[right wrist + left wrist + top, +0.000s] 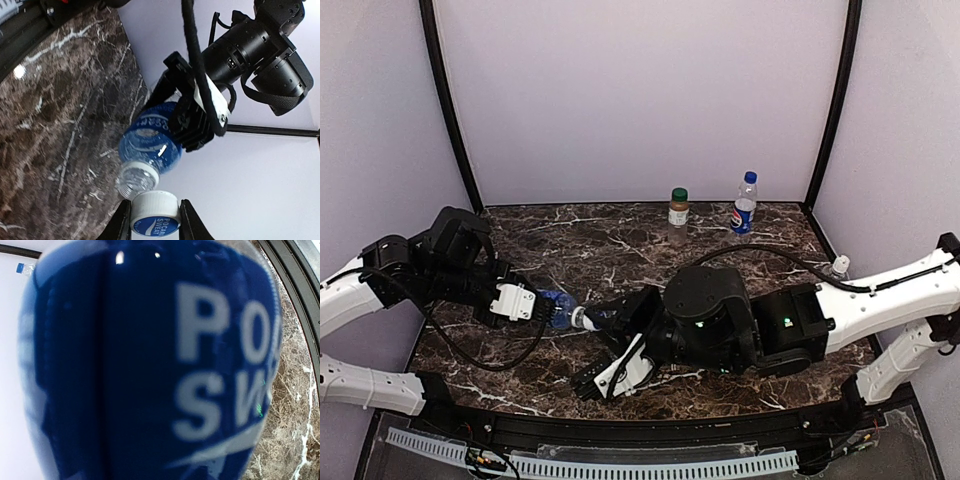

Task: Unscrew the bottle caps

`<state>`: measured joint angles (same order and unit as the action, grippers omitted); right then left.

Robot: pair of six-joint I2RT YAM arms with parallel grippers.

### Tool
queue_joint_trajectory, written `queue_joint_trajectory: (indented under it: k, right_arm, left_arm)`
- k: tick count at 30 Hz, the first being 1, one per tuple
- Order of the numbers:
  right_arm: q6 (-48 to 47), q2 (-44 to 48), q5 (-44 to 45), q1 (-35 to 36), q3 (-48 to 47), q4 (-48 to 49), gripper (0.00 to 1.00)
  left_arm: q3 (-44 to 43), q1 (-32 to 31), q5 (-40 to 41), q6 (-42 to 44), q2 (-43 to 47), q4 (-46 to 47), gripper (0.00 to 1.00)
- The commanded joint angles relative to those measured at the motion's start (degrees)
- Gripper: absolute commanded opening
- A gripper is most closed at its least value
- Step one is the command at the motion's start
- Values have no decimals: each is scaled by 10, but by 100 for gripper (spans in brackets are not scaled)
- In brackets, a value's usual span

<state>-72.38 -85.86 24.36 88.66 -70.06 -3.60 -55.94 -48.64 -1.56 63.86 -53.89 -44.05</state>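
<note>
The cap is off the threaded neck [134, 181], so my right gripper should next move away from the bottle, turn downward and go down to the marble table.
My left gripper [525, 302] is shut on a clear bottle with a blue label [556, 309], holding it on its side above the table. The label fills the left wrist view [150, 365] and hides the fingers there. In the right wrist view the black left fingers [192, 127] clamp the bottle's body [150, 145]. My right gripper [155, 222] is shut on the white-sided, blue-topped cap [154, 212]. The cap is off and sits just beside the bare threaded neck [134, 181]. In the top view the right gripper [586, 320] is at the bottle's mouth.
A short brown bottle with a dark green cap [678, 206] and a blue-capped bottle with a red-white-blue logo [744, 203] stand at the back. A plain clear bottle [838, 266] stands at the right edge behind the right arm. Walls enclose the dark marble table [620, 250].
</note>
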Motion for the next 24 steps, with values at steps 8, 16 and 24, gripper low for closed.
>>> queue_joint_trajectory:
  k: [8,16,24]
  right_arm:
    - [402,14,121,-150,-142,-135,0]
    - [915,-86,-210,-388,-212,-494,0]
    - [937,-223,-220,-396,-193,-574,0]
  left_arm:
    - [31,1,51,-50,26,76,29]
    - [10,4,84,-149,30,156,30]
    - [0,6,77,-163,29,157,31]
